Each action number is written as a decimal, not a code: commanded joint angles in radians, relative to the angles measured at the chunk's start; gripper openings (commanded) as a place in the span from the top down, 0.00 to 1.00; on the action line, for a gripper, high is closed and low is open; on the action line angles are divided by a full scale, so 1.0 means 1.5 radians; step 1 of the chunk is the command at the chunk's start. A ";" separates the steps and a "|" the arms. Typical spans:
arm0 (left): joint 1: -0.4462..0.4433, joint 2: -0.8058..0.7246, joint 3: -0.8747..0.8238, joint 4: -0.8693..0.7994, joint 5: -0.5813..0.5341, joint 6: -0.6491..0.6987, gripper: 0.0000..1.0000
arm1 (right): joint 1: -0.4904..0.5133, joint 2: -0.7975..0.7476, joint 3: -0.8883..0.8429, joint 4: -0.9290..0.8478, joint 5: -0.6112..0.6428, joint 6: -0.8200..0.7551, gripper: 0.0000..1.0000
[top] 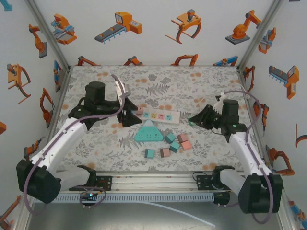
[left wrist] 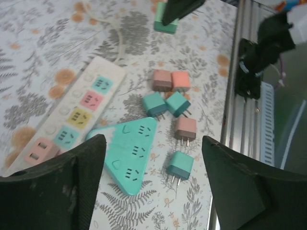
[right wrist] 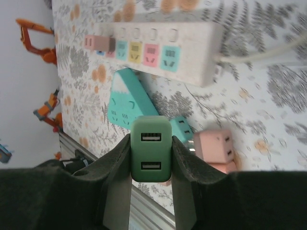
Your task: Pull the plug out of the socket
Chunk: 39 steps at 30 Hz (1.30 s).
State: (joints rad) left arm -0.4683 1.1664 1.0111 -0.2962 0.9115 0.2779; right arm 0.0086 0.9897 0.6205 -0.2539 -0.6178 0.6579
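My right gripper holds the green plug point(right wrist: 151, 149) and next will move down and back toward the bare tabletop beside the loose pink plugs to release it, since it's clear there.
A white power strip point(top: 159, 115) point(left wrist: 79, 111) point(right wrist: 160, 45) lies mid-table with a pink plug point(top: 140, 113) point(left wrist: 39, 151) point(right wrist: 98, 43) seated in its left end. My left gripper point(top: 130, 116) point(left wrist: 153, 189) hovers open just by that end, with nothing between its fingers point(left wrist: 55, 189). My right gripper point(top: 194, 120) point(right wrist: 151, 158) is shut on a green two-port plug point(right wrist: 151, 149) point(left wrist: 166, 24), held in the air to the right of the strip.
A teal triangular socket point(top: 147, 132) point(left wrist: 128, 153) point(right wrist: 125, 106) lies in front of the strip. Several loose teal and pink plugs point(top: 169, 145) point(left wrist: 180, 165) are scattered to its right. The aluminium rail point(top: 153, 182) point(left wrist: 240, 120) runs along the near edge.
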 commanded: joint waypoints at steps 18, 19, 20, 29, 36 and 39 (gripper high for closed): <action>-0.076 0.041 0.048 -0.192 0.036 0.252 0.03 | -0.040 0.075 -0.134 0.066 0.061 0.071 0.83; -0.076 0.041 0.048 -0.193 0.033 0.252 0.03 | -0.040 0.087 -0.135 0.076 0.057 0.073 0.82; -0.076 0.043 0.048 -0.193 0.032 0.251 0.03 | -0.040 0.098 -0.136 0.083 0.052 0.073 0.80; -0.079 0.054 0.051 -0.194 0.018 0.245 0.03 | -0.040 0.150 -0.151 0.118 0.046 0.070 0.66; -0.081 0.062 0.052 -0.194 0.011 0.242 0.03 | -0.040 0.155 -0.159 0.110 0.066 0.070 0.51; -0.082 0.064 0.052 -0.194 0.005 0.241 0.03 | -0.040 0.146 -0.159 0.096 0.079 0.070 0.48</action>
State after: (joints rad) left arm -0.5831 1.2545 1.0611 -0.5655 0.9123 0.6178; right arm -0.0456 1.2163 0.3950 -0.0868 -0.5453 0.7689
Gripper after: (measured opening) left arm 0.972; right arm 0.514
